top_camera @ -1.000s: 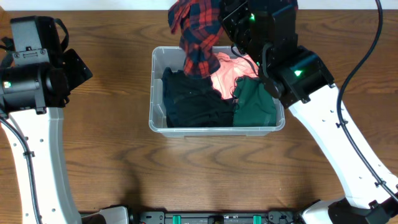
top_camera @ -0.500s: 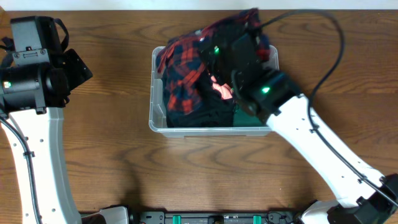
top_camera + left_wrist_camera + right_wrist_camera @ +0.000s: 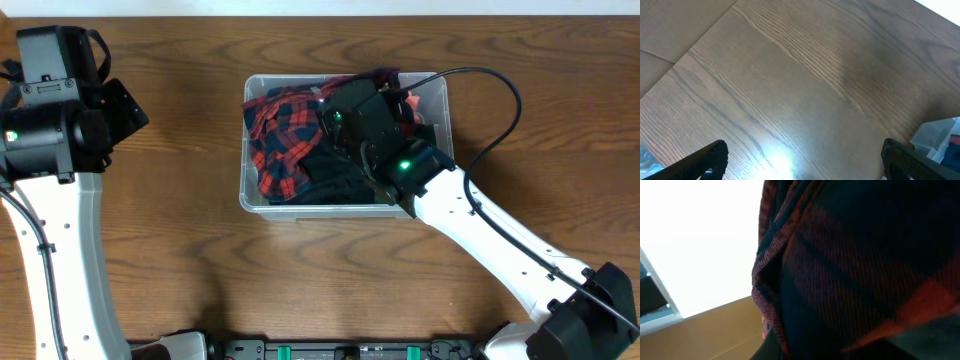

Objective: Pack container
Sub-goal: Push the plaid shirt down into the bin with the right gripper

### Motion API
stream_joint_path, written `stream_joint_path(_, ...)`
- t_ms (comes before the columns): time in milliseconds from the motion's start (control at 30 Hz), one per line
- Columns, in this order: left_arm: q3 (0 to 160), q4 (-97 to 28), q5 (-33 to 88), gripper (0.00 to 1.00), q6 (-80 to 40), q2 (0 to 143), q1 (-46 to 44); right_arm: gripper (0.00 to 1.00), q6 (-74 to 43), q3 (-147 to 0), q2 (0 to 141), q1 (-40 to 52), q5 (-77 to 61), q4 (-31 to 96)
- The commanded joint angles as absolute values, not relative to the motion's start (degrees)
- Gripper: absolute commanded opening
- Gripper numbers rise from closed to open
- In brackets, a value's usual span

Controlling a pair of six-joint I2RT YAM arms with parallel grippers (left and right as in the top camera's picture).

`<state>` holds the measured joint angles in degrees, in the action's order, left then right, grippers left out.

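Observation:
Next, my right gripper eases back from the container's far rim and releases the plaid shirt [image 3: 280,140] over the dark clothing [image 3: 335,185], since the shirt's folds overlap that rim.
The container [image 3: 243,150], a clear plastic tub, stands at the table's middle back, full of clothes. A red and black plaid shirt [image 3: 280,140] lies across its left half, over dark clothing [image 3: 335,185]. My right arm's wrist [image 3: 375,135] reaches down into the tub and hides its own fingers. In the right wrist view the plaid shirt [image 3: 855,265] fills the right part of the frame, pressed close, so the right gripper is shut on it. My left gripper [image 3: 804,158] stands open over bare wood at the far left, nothing between its fingers. A corner of the container [image 3: 940,137] shows at that view's right edge.
The left arm [image 3: 50,130] stands upright at the table's left side. A black cable [image 3: 500,120] loops off the right arm beside the tub's right end. Brown wooden table [image 3: 160,250] surrounds the tub.
The right arm has come down from above the tub's back edge into the tub with the plaid shirt. The shirt now lies spread over the left half. The left arm has not moved.

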<state>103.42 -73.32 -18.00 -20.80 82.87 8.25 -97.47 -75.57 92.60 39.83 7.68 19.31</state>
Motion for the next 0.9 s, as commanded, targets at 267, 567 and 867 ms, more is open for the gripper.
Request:
stream_joint_path(267,103.2,-73.5,-18.7,0.98,-21.1,82.7,8.6,0.02,-96.6,-75.9,88.3,39.7,9.3,34.5)
stream_joint_path(567,103.2,-73.5,-18.7,0.98,-21.1,82.7,8.6,0.01,-96.6,-75.9,87.8,41.2,9.8,41.1)
stream_joint_path(867,103.2,-73.5,-18.7,0.98,-21.1,82.7,8.6,0.99,-80.8,-75.9,86.7,41.7,11.2,35.1)
